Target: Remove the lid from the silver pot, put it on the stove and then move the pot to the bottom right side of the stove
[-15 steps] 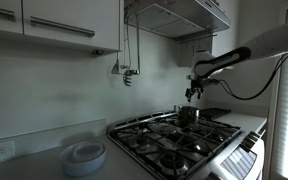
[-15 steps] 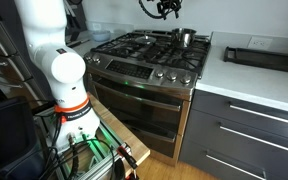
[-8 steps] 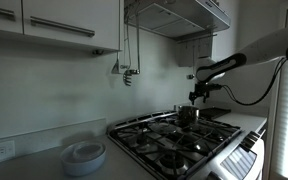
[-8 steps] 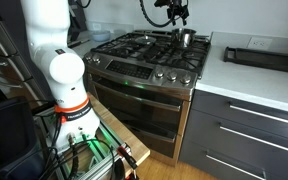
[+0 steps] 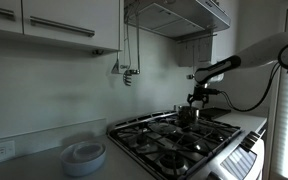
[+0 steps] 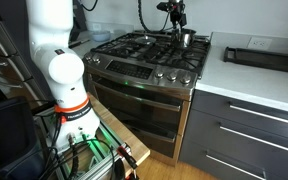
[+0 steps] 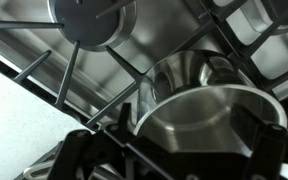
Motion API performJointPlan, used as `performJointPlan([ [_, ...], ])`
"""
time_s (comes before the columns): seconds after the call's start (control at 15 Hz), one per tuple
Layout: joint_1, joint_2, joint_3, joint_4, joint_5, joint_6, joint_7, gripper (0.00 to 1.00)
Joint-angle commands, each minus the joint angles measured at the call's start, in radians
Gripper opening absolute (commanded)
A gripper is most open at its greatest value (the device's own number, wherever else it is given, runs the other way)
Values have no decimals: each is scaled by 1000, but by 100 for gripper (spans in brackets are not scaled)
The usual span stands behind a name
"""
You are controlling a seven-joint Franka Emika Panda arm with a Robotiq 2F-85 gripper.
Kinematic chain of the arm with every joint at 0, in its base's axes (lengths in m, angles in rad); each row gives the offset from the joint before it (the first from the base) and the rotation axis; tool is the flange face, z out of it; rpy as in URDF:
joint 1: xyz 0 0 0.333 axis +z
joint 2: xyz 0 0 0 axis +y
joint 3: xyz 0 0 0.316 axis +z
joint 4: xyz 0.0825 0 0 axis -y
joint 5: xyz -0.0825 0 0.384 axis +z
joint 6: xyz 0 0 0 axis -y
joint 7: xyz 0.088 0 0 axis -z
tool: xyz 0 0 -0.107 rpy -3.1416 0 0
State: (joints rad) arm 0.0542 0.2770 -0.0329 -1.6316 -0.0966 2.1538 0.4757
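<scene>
The silver pot's rim curves below my gripper and to its left in the wrist view. I should move that way and lower to straddle that exposed edge of the pot.
The silver pot [image 5: 187, 114] stands on a far burner of the stove [image 5: 169, 145]; it shows in both exterior views [image 6: 186, 38]. In the wrist view the pot [image 7: 206, 115] fills the lower right, straight-sided with an open top, its hollow inside showing. The glass lid lies apart from the pot on the stove, and its knob shows. My gripper [image 5: 194, 97] hangs just above the pot [image 6: 177, 15]. It is open and empty, its dark fingers [image 7: 179, 150] spread to either side of the pot's top.
Black grates cover the stove [image 6: 144, 55]. A round grey disc [image 7: 94, 20] lies under the grate bars beside the pot. A dark flat pan [image 5: 216, 110] sits behind the pot. White stacked dishes [image 5: 84, 155] and a black tray [image 6: 264, 58] stand on the counters.
My gripper has moved sideways and down until it is over the pot. The pot has not moved.
</scene>
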Motion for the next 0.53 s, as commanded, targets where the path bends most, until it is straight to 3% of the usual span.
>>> performJointPlan([
  [0.0, -8, 36, -10, 28, 68, -4, 51, 100],
  [0.47, -10, 59, -28, 23, 111, 12, 148, 100],
])
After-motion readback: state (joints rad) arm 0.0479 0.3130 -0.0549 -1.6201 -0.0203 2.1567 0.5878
